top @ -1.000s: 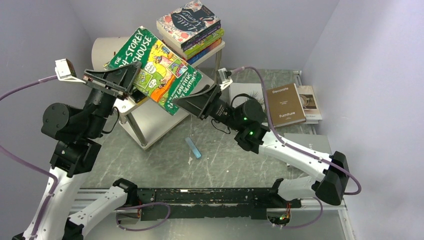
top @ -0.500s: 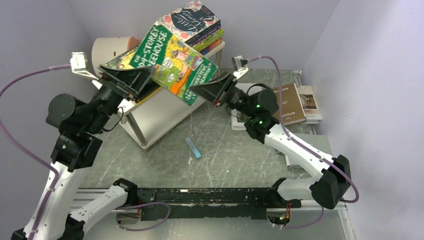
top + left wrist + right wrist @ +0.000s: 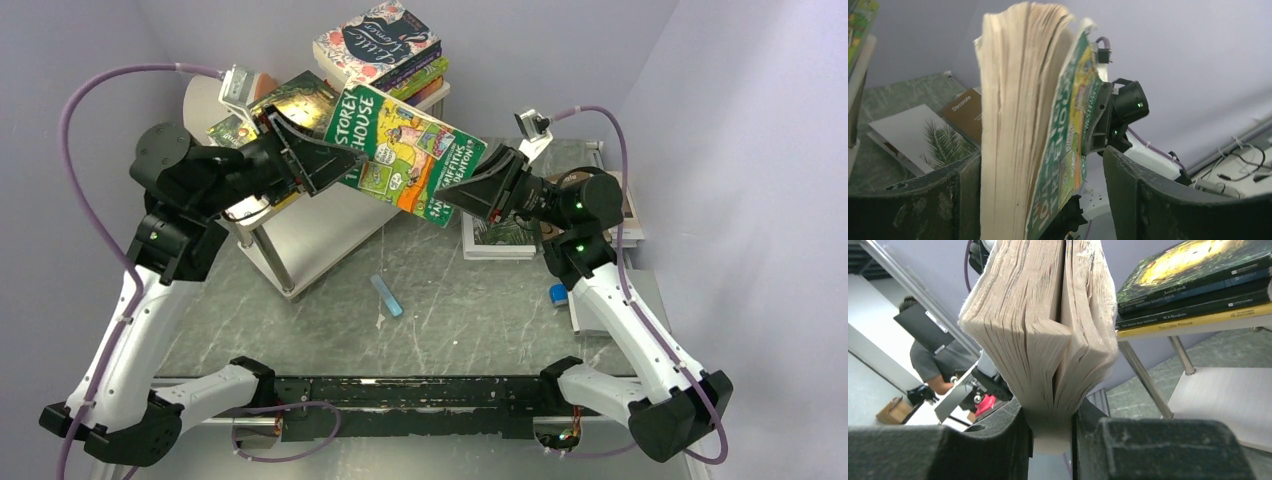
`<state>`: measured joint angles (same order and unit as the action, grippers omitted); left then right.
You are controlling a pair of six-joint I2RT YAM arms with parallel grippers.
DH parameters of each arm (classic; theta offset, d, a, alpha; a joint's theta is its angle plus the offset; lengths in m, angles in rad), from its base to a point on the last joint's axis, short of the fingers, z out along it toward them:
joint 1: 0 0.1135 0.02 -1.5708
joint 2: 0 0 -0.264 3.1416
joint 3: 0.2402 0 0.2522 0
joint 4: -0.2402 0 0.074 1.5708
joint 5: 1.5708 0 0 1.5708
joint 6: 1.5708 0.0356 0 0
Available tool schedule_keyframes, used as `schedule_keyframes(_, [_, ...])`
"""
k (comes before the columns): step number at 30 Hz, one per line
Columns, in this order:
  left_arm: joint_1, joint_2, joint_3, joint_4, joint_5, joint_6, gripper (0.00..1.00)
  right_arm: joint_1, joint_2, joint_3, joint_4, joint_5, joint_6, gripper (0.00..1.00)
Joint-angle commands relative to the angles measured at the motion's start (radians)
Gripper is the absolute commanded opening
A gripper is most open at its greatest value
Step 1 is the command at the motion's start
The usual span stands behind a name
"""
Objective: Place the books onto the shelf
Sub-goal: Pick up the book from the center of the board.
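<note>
My left gripper draws back slightly toward my base next and closes on the Treehouse book's loose end [image 3: 1015, 190], already between its open fingers.
The green Treehouse book [image 3: 405, 150] hangs in the air in front of the shelf [image 3: 310, 235], a white two-tier rack. My right gripper [image 3: 455, 195] is shut on its right end; in the right wrist view the jaws [image 3: 1050, 425] pinch the page block. My left gripper [image 3: 320, 165] is open around the book's left end: in the left wrist view [image 3: 1043, 200] one finger [image 3: 965, 200] lies against the pages, while the other stands apart from the cover. On the top board sit a stack topped by the floral Little Women [image 3: 378, 40] and a stack topped by a green-gold book [image 3: 295, 95].
A white palm-print book [image 3: 500, 235] and a brown book [image 3: 964, 112] lie on the table at the right. A small blue bar [image 3: 386, 296] lies mid-table, a blue block [image 3: 558, 294] by the right arm. A white cylinder [image 3: 205, 95] stands behind the shelf.
The book has moved to the right. My right gripper has kept hold of its right end, and my left gripper has opened around the left end.
</note>
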<state>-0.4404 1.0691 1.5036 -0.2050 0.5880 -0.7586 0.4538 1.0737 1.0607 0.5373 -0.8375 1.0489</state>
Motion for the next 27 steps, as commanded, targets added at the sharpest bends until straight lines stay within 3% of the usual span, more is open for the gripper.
schedule_keyframes(1, [-0.002,0.0,0.091,-0.068,0.136,0.119,0.78,-0.033,-0.024,0.074,-0.031,-0.109,-0.001,0.0])
schedule_keyframes(5, [0.0,0.016,0.128,-0.069,0.28,0.136,0.67,-0.067,-0.005,0.079,-0.007,-0.174,0.051,0.0])
schedule_keyframes(8, [0.0,0.021,0.135,-0.09,0.399,0.169,0.58,-0.08,0.029,0.083,0.102,-0.247,0.132,0.0])
schedule_keyframes(10, [0.002,0.029,0.147,-0.132,0.411,0.189,0.52,-0.081,0.043,0.087,0.173,-0.286,0.16,0.0])
schedule_keyframes(16, [0.007,0.051,0.135,-0.085,0.476,0.15,0.41,-0.078,0.06,0.089,0.163,-0.338,0.15,0.0])
schedule_keyframes(18, [0.009,0.054,0.136,-0.072,0.474,0.138,0.3,-0.079,0.067,0.082,0.166,-0.346,0.16,0.0])
schedule_keyframes(20, [0.009,0.047,0.122,-0.044,0.463,0.113,0.08,-0.08,0.067,0.089,0.104,-0.327,0.119,0.0])
schedule_keyframes(21, [0.009,0.039,0.113,-0.041,0.447,0.109,0.05,-0.079,0.065,0.094,0.071,-0.31,0.095,0.02])
schedule_keyframes(24, [0.009,0.011,0.138,-0.137,0.304,0.149,0.05,-0.079,0.06,0.119,-0.052,-0.239,0.007,0.33])
schedule_keyframes(25, [0.009,0.0,0.17,-0.211,0.208,0.17,0.05,-0.079,0.06,0.129,-0.098,-0.217,-0.028,0.42])
schedule_keyframes(27, [0.009,-0.023,0.249,-0.341,-0.159,0.187,0.05,-0.08,0.057,0.135,-0.156,-0.159,-0.076,0.61])
